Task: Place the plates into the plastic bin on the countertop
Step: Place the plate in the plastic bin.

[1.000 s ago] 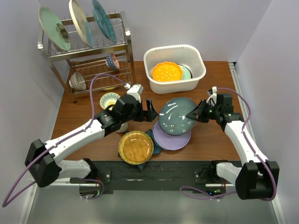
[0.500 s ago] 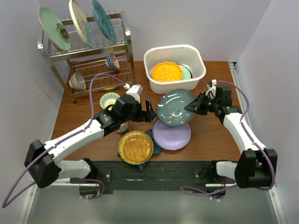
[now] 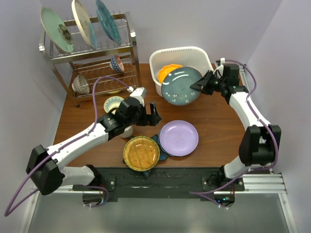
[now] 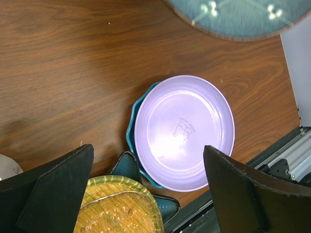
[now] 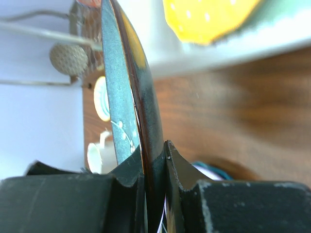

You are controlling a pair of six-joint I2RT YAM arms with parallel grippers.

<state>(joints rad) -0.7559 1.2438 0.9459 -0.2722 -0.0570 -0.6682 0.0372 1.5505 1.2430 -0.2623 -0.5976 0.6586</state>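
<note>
My right gripper will next move outward and down into the plastic bin (image 3: 160, 56) to release the plate, as the bin's inside is outward of and below my gripper.
My right gripper (image 3: 200, 86) is shut on the rim of the dark teal plate (image 3: 181, 86) and holds it tilted in the air over the front rim of the white plastic bin (image 3: 160, 56); its edge shows between the jaws in the right wrist view (image 5: 136, 121). The orange dotted plate (image 3: 166, 71) lies in the bin. The lavender plate (image 3: 178, 138) lies on a wavy-edged teal plate (image 3: 162, 153), beside the amber plate (image 3: 141, 153). My left gripper (image 3: 153, 117) is open above them, holding nothing. In the left wrist view the lavender plate (image 4: 183, 132) lies between the jaws.
A steel wire rack (image 3: 92, 48) at the back left holds three upright plates and small patterned bowls. A small patterned bowl (image 3: 113, 104) and a white mug (image 3: 127, 131) sit on the countertop (image 3: 218, 131) under my left arm.
My right gripper has carried the dark teal plate from above the lavender plate up and back to the bin's front rim. The left arm has barely moved.
</note>
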